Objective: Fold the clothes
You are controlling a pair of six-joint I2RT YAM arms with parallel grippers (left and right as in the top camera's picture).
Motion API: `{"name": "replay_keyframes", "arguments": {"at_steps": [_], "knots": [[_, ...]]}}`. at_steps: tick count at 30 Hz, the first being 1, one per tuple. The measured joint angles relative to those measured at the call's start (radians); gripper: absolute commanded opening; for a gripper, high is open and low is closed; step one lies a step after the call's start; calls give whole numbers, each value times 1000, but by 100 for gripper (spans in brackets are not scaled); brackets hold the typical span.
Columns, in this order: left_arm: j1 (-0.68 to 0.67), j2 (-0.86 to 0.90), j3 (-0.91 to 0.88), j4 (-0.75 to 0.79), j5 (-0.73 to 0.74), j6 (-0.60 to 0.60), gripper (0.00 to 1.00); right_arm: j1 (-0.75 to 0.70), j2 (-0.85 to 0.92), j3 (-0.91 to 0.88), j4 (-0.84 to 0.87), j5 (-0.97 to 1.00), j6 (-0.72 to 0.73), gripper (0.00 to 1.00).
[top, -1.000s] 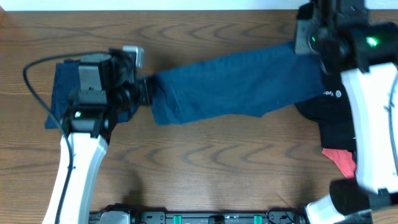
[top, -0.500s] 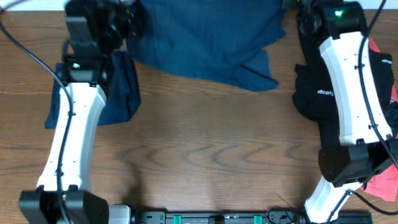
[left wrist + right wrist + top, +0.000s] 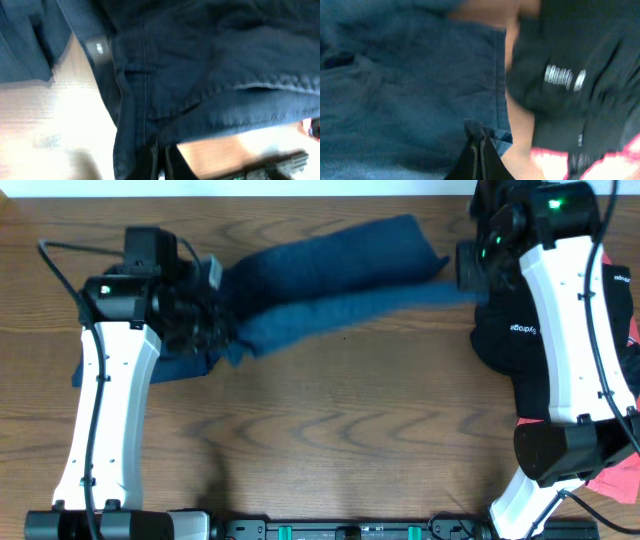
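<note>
The right gripper moves down and outward to the garment's lower layer's uncovered far corner (image 3: 411,223) (image 3: 499,34) next and releases, as that lies farther up and left in the overhead view.
A dark navy-blue garment (image 3: 330,280) hangs stretched between my two grippers across the back of the table. My left gripper (image 3: 222,325) is shut on its left end; in the left wrist view the cloth (image 3: 200,65) fills the frame above the shut fingers (image 3: 161,162). My right gripper (image 3: 470,268) is shut on its right end; in the right wrist view the fingers (image 3: 480,150) pinch a bunched corner of the blue cloth (image 3: 410,90). A second navy-blue garment (image 3: 150,365) lies folded on the table under my left arm.
A black garment with small white print (image 3: 515,330) lies at the right under my right arm, also in the right wrist view (image 3: 575,75). Red-pink cloth (image 3: 612,470) lies at the front right. The wooden table (image 3: 330,440) runs to the front edge.
Both grippers swung the garment from the middle up to the far edge, then back toward the middle. It now hangs as a slanted band between them.
</note>
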Motion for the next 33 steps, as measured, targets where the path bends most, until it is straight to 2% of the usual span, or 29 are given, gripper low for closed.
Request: {"name": "replay_keyframes", "arguments": {"at_steps": [7,11,18,21,26,33], "knots": [[0,0,-233,-37,13,0,6,0,0,-237,-32,-21,58,1],[0,0,-404,-20,37,0,6,0,-1,-397,39,-31,111,1],[-41,-12,-587,4,84,-2,6,-2,-80,-592,119,-15,171,1],[-80,-60,-627,3,105,-29,6,-7,-167,-624,156,1,185,1],[-104,-214,-629,34,126,-99,6,-7,-294,-624,354,-3,134,1],[-104,-351,-629,287,23,-268,6,-2,-288,-623,624,-18,62,1]]}}
